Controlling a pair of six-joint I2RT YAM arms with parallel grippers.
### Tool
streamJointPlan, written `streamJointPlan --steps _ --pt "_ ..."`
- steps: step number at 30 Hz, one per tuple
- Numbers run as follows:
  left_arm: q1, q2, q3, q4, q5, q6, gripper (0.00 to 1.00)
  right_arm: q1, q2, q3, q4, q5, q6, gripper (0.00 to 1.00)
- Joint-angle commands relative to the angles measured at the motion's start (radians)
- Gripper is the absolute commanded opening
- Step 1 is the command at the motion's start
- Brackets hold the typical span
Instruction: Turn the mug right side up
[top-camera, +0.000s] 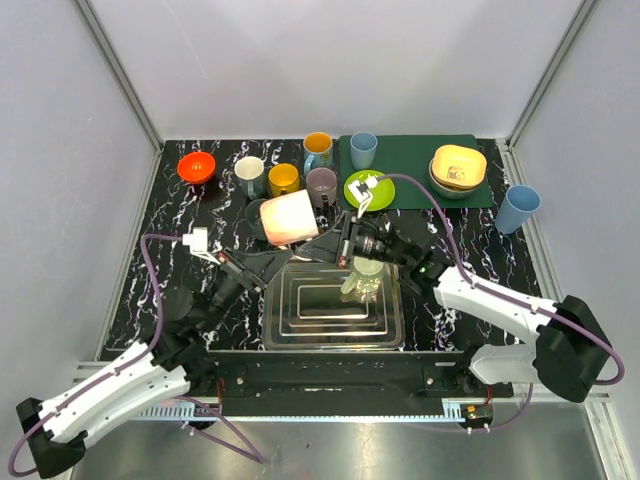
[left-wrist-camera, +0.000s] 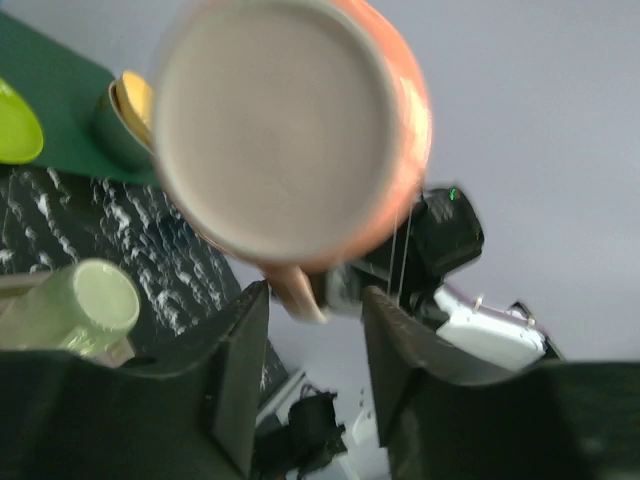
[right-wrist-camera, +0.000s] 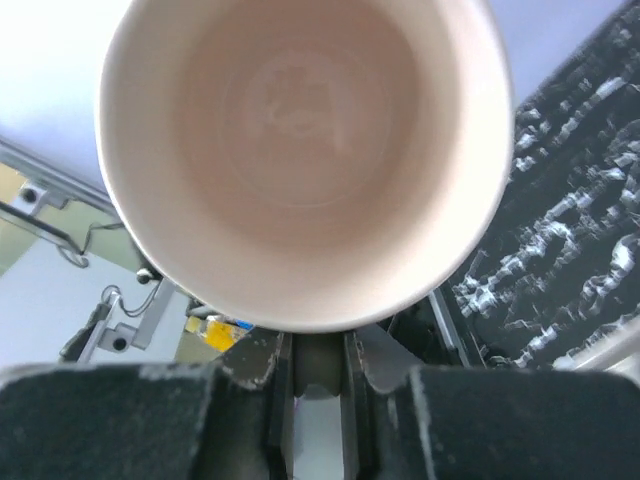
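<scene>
I will turn the mug opening-up with my right gripper because it hangs sideways, lower it to the left in the top view onto the tabletop beside the tray, and then release it.
A peach-orange mug (top-camera: 290, 218) hangs in the air over the back left corner of the metal tray (top-camera: 275, 335), lying on its side. My right gripper (top-camera: 332, 245) is shut on its handle; in the right wrist view the mug's open mouth (right-wrist-camera: 300, 150) faces the camera and the handle sits between the jaws of that gripper (right-wrist-camera: 315, 350). My left gripper (top-camera: 283, 258) is open just below the mug. The left wrist view shows the mug's base (left-wrist-camera: 280, 130), blurred, with the handle hanging above the gap of that gripper (left-wrist-camera: 315, 300), touching neither finger.
A pale green cup (top-camera: 365, 275) lies in the tray. Behind stand a red bowl (top-camera: 197, 166), several mugs (top-camera: 284, 178), a green plate (top-camera: 368, 190), a green mat (top-camera: 420, 150) with a yellow bowl (top-camera: 458, 167), and a blue cup (top-camera: 518, 208).
</scene>
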Motion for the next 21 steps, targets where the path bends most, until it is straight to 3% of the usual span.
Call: streamJointPlan --steps 1,2,3,5,8,16,21 --pt "-0.02 -0.104 0.196 -0.359 -0.122 0.177 0.54 -0.013 -0.037 0.259 -0.377 0.129 -0.262 0.0" --pt "-0.02 -0.113 0.236 -0.571 -0.186 0.196 0.59 -0.013 -0.017 0.317 -0.491 0.165 -0.318 0.0" --pt "-0.02 -0.13 0.274 -0.663 -0.254 0.208 0.64 -0.009 0.002 0.441 -0.695 0.242 -0.367 0.0" --pt "-0.02 -0.148 0.359 -0.88 -0.443 0.205 0.66 -0.002 0.088 0.559 -0.872 0.312 -0.49 0.0" --pt "-0.02 -0.187 0.409 -1.054 -0.615 0.155 0.7 0.014 0.238 0.763 -1.097 0.407 -0.59 0.0" --pt "-0.02 -0.227 0.488 -1.25 -0.764 0.041 0.77 0.168 0.75 1.346 -1.398 0.63 -0.768 0.0" --pt "-0.02 -0.276 0.515 -1.3 -0.796 0.038 0.77 0.231 0.966 1.665 -1.516 0.693 -0.819 0.0"
